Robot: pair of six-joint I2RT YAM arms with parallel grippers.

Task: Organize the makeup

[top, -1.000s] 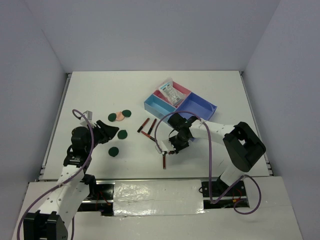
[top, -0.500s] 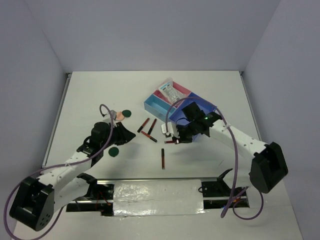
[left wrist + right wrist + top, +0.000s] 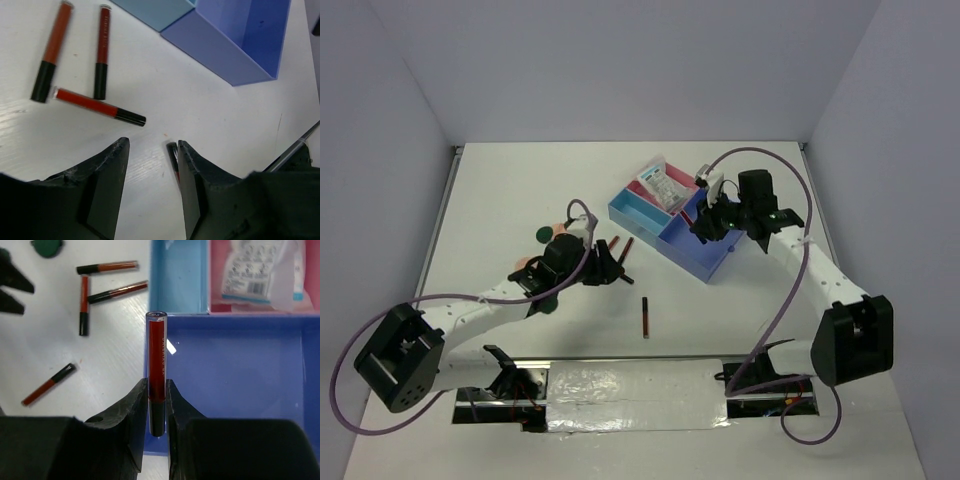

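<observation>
The red-and-black stick still hangs over the tray's edge, so my right gripper must next go down past it into the dark-blue section and release the stick.
My right gripper [image 3: 156, 385] is shut on a red-and-black stick [image 3: 156, 355] and holds it roughly level over the near-left edge of the blue tray's dark-blue compartment [image 3: 240, 375]; it also shows in the top view [image 3: 705, 225]. My left gripper [image 3: 150, 145] is open just above the table, with three sticks [image 3: 100, 107] lying in front of it. A fourth stick [image 3: 172, 150] lies on the table, clear of its right finger. That lone stick [image 3: 645, 316] lies nearer the table front. White packets [image 3: 660, 185] lie in the pink compartment. A green disc [image 3: 542, 235] lies beside my left arm.
The blue tray [image 3: 715, 265] stands right of centre, its light-blue compartment [image 3: 635, 212] nearest the sticks. Grey walls close in the table at the back and sides. My left arm stretches across the discs' area and hides some of them.
My right gripper has carried a stick from the table's middle up and right to the tray. My left arm has reached right, from the discs to the sticks.
</observation>
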